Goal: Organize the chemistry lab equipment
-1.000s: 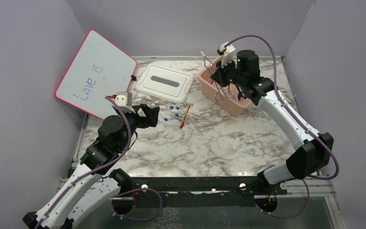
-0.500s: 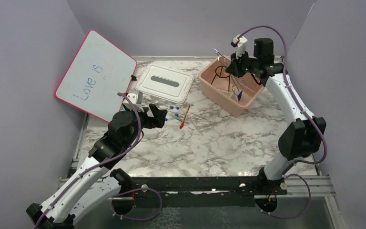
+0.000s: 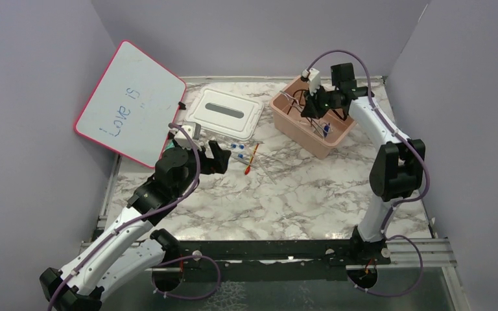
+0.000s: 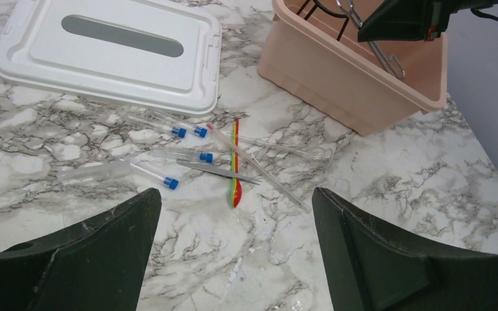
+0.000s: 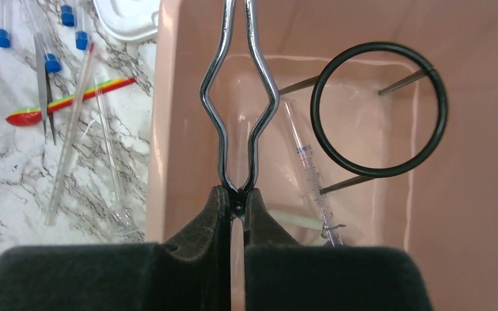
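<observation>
My right gripper will lower the tongs point(image 5: 204, 97) into the bin along the bin's side nearest the loose items to release them, since the ring stand occupies the bin's opposite side.
My right gripper point(image 5: 238, 201) is shut on chrome metal tongs point(image 5: 204, 97) and holds them over the pink bin point(image 5: 159, 129); it also shows in the top view point(image 3: 311, 103). The black ring stand point(image 5: 377, 46) and a graduated glass tube point(image 5: 308, 162) lie inside the bin. My left gripper point(image 4: 233, 259) is open and empty above the marble table. Just beyond it lie clear tubes with blue caps point(image 4: 149, 172), metal tweezers point(image 4: 220, 172), a thin glass rod point(image 4: 266, 175) and the orange-red stick point(image 4: 235, 168).
A white lid point(image 3: 224, 113) lies flat behind the loose items. The pink-framed whiteboard point(image 3: 130, 100) leans at the far left. The pink bin point(image 3: 311, 139) stands at the back right. Grey walls close in the table on three sides.
My right gripper has swung left and down over the bin with the tongs in it. My left gripper has moved right and forward, closer to the tubes.
</observation>
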`<state>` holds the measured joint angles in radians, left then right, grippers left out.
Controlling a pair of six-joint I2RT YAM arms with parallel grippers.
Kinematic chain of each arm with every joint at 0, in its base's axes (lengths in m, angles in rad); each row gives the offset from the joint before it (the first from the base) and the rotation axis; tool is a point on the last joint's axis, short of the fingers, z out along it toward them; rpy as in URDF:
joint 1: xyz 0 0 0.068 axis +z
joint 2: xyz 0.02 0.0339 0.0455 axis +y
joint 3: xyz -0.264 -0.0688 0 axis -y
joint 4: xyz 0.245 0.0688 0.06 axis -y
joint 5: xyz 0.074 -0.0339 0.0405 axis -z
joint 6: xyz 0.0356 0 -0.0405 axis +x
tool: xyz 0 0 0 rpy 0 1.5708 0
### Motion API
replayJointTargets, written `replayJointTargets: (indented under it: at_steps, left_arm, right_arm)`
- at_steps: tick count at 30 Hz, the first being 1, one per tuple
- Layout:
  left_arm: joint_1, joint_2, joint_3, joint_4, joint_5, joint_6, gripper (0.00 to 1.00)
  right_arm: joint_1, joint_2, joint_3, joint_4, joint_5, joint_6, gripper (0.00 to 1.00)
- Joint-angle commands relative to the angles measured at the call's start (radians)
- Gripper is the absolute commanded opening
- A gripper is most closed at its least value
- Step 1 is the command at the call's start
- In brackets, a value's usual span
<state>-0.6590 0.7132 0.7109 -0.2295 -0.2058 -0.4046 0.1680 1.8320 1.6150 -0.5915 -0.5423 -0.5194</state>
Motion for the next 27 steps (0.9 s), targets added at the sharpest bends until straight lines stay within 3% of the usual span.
replayJointTargets:
  at_steps: [1,20,27]
  left_arm:
    - [-0.005,0.007,-0.01,0.034,0.013,-0.008,0.89]
    - [-0.005,0.014,-0.008,0.036,0.014,-0.025,0.89]
    - [-0.005,0.008,-0.01,0.036,0.014,-0.025,0.89]
  right_arm:
    - [-0.007,0.051,0.033,-0.043,-0.044,-0.051,0.01]
    - [-0.007,0.059,-0.127,0.063,0.062,-0.042,0.05]
    - [-0.008,0.101,-0.112,0.038,0.07,-0.033,0.08]
